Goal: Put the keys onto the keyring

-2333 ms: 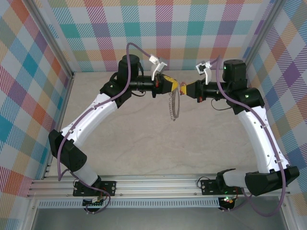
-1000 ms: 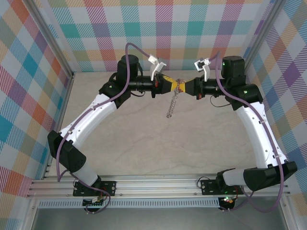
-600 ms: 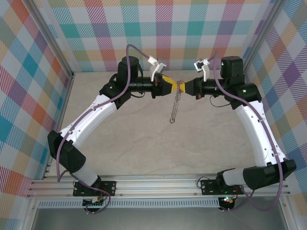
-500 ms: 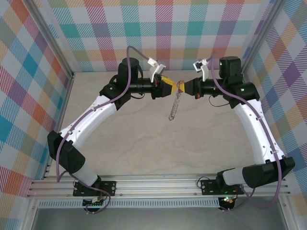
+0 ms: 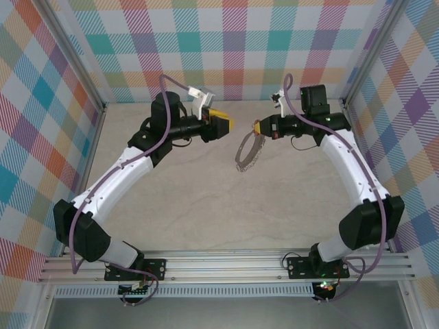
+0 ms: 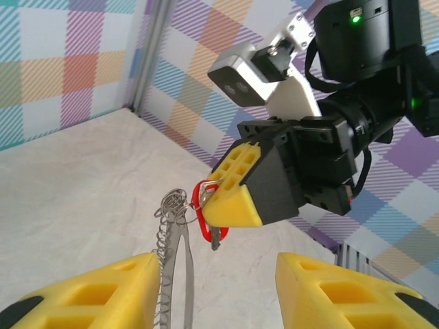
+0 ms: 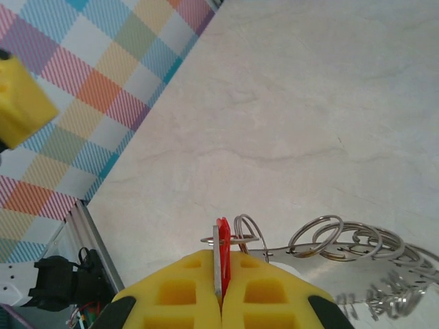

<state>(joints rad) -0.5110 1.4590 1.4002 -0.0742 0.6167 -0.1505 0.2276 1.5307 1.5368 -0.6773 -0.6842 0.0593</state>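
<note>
The keys are already on the keyring, so my right gripper will move down and back to the bare tabletop and release them.
My right gripper point(image 5: 258, 128) is shut on the keys point(image 7: 221, 236), a small silver key pressed against a red oval tag between the yellow fingers point(image 7: 182, 291). The left wrist view shows the keys point(image 6: 204, 214) from the front. The keyring point(image 5: 248, 151), a grey hoop edged with small silver loops, hangs below the keys by a small ring and is off the table. It shows as a keyring point(image 6: 173, 264) in the left wrist view and a keyring point(image 7: 357, 240) in the right wrist view. My left gripper point(image 5: 226, 125) is open, to the left of the keyring and apart from it, with nothing between its fingers point(image 6: 89, 291).
The beige table point(image 5: 206, 205) lies under both arms. Plaid walls point(image 5: 226, 41) close in the back and sides. Metal posts stand at the back corners, and an aluminium rail point(image 5: 226, 264) runs along the near edge by the arm bases.
My left gripper has opened, let go and drawn back to the left. The right gripper has stayed shut and moved down, and the keyring now hangs from it alone and has swung out.
</note>
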